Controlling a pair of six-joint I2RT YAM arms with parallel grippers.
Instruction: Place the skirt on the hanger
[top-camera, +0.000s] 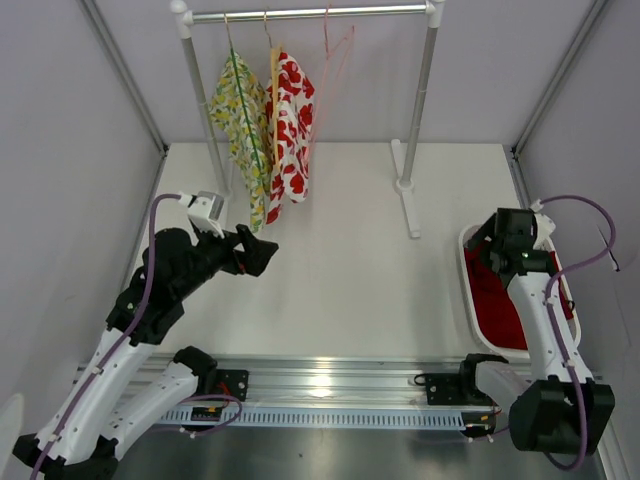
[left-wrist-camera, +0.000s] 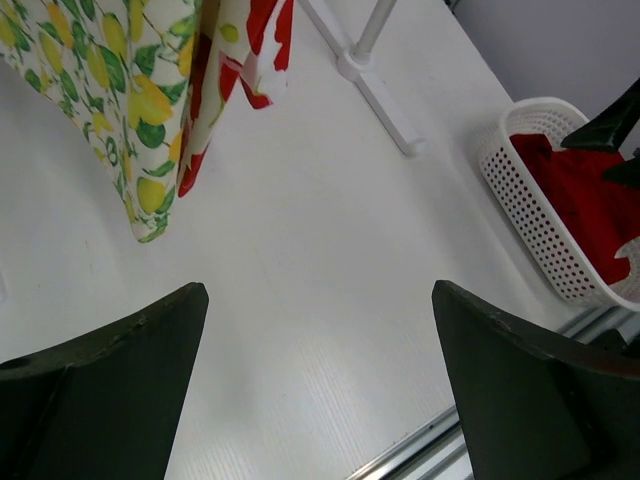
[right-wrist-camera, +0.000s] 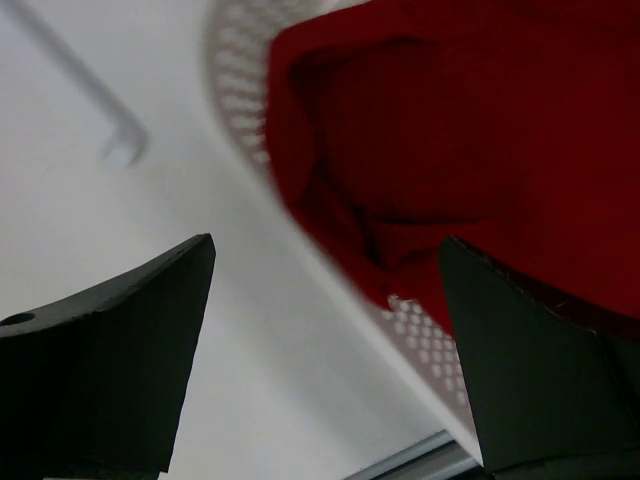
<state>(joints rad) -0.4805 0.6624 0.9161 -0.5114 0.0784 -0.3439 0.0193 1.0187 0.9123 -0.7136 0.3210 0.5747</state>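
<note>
The right gripper comes down next, moving to the right in the top view, onto the crumpled red cloth (right-wrist-camera: 560, 170), since the skirt lies below the basket's rim (right-wrist-camera: 425, 345).
The deep-red skirt (top-camera: 497, 300) lies crumpled in a white perforated basket (top-camera: 468, 290) at the right of the table. It also shows in the left wrist view (left-wrist-camera: 575, 195) and fills the upper right of the right wrist view (right-wrist-camera: 460, 130). The thin pale pink hanger (top-camera: 328, 50) hangs empty on the rack rail, right of the two garments. My right gripper (top-camera: 495, 245) is open and empty above the basket's far-left rim (right-wrist-camera: 425, 345). My left gripper (top-camera: 262, 250) is open and empty over the table, below the hung garments.
A metal clothes rack (top-camera: 310, 14) stands at the back, its right foot (top-camera: 408, 205) on the table. A yellow-green floral garment (top-camera: 242, 120) and a white garment with red flowers (top-camera: 290, 125) hang on it. Grey walls close in both sides.
</note>
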